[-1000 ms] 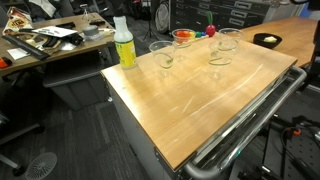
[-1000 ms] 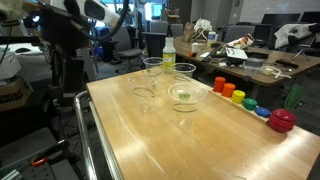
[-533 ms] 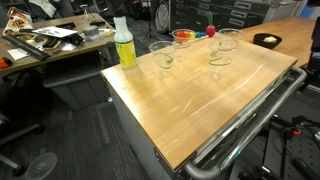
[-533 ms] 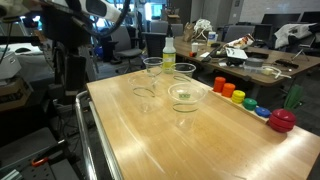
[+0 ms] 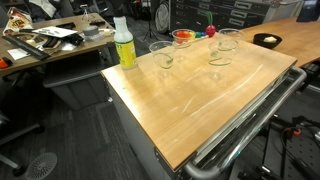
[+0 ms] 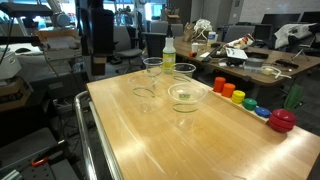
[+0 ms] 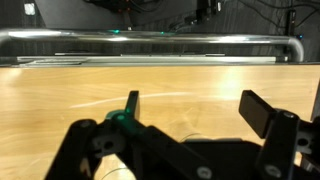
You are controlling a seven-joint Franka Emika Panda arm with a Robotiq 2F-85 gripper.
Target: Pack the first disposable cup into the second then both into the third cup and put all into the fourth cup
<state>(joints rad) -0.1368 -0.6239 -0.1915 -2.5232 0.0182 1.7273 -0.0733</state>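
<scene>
The robot's open gripper will next move away from the metal bar and down onto the rim of the cup (image 6: 197, 100) nearest the coloured blocks, because the cup's opening faces up.
Several clear disposable cups stand apart on the wooden table (image 6: 150, 140). In an exterior view they are at the far end: one cup (image 6: 152, 67), a second cup (image 6: 184, 72), a third cup (image 6: 146, 98), and a wider cup (image 6: 184, 96). The same cups (image 5: 163, 57) show in both exterior views. In the wrist view my gripper (image 7: 197, 110) hangs open over bare wood, its dark fingers (image 7: 262, 112) wide apart with nothing between them. A faint clear cup rim shows low in that view. A dark part of my arm (image 6: 95, 35) rises beyond the table's back left corner.
A yellow-green bottle (image 6: 168, 55) with a white cap stands behind the cups. A row of coloured blocks (image 6: 232, 92) and a red object (image 6: 282, 121) line one table side. A metal rail (image 7: 150, 38) runs along the table's edge. Cluttered desks surround the table.
In an exterior view my arm has shifted at the back left, so a dark upright part now stands nearer the table. The cups have not moved.
</scene>
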